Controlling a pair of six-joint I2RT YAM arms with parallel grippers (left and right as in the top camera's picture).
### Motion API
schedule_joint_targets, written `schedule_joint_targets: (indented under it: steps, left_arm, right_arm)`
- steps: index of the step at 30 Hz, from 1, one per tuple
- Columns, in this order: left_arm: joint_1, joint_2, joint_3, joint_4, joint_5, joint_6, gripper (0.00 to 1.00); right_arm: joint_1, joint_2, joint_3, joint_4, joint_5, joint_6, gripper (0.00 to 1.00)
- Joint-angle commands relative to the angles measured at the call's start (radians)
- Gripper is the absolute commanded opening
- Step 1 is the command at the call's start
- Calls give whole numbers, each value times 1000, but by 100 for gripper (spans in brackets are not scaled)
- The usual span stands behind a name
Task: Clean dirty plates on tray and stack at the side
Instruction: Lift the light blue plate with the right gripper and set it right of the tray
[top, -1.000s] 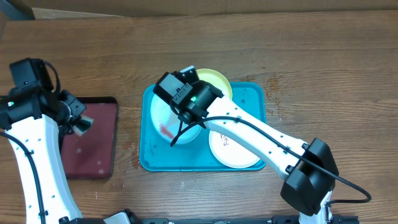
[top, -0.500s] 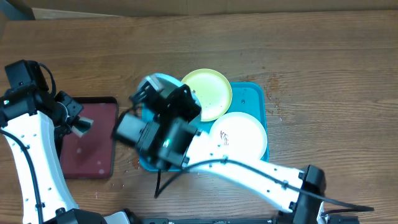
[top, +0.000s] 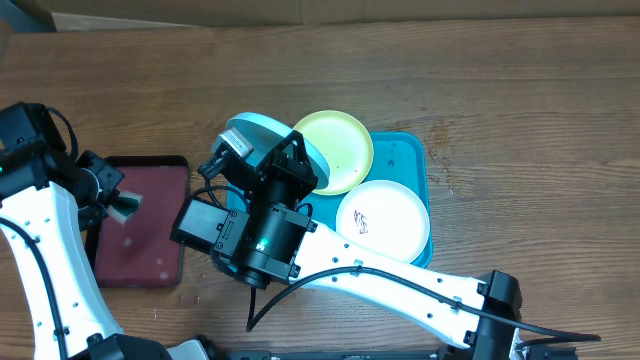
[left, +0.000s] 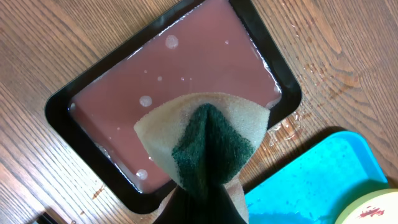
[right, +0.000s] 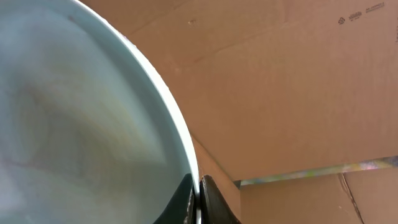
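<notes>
My right gripper should next swing to its right in the overhead view, lower the plate to bare tabletop beyond the tray (top: 471, 142) and let go of it there.
My right gripper (top: 292, 165) is shut on the rim of the light blue plate (top: 255, 135) and holds it tilted on edge above the left end of the turquoise tray (top: 412, 160). In the right wrist view the plate (right: 74, 124) fills the left side, its rim pinched between the fingers (right: 211, 202). The yellow-green plate (top: 338, 150) and the white plate (top: 385, 222), which has dark smudges, lie on the tray. My left gripper (left: 208, 202) is shut on a folded sponge (left: 208, 140), yellow with a green side, above the dark red tray (top: 140, 225).
The dark red tray (left: 155, 74) has a black rim and holds liquid with bubbles. It lies left of the turquoise tray (left: 311, 180) on the wooden table. Cardboard (right: 298, 74) stands behind the table. My right arm (top: 400, 290) crosses the tray's front.
My right arm has lifted the light blue plate off the tray and tipped it up toward the left. The left arm with the sponge has shifted slightly left.
</notes>
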Motion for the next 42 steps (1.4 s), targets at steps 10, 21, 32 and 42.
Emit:
schedule_joint_targets:
  steps: [10,21,32,42]
  left_arm:
    - [10,5,-6,-2,15,-13,4]
    - [10,5,-7,-5,19,-13,4]
    - [10,5,-11,-5,18,-12,4]
    - [10,5,-11,-2,45,3,4]
  right_arm:
    - [-160,-39,28,42,-417,154,4]
    - [-278,-38,27,-133,-418,363,4]
    - [-283,-51,27,-82,-648,399,4]
    - [-829,-61,14,-92,-1498,272,3]
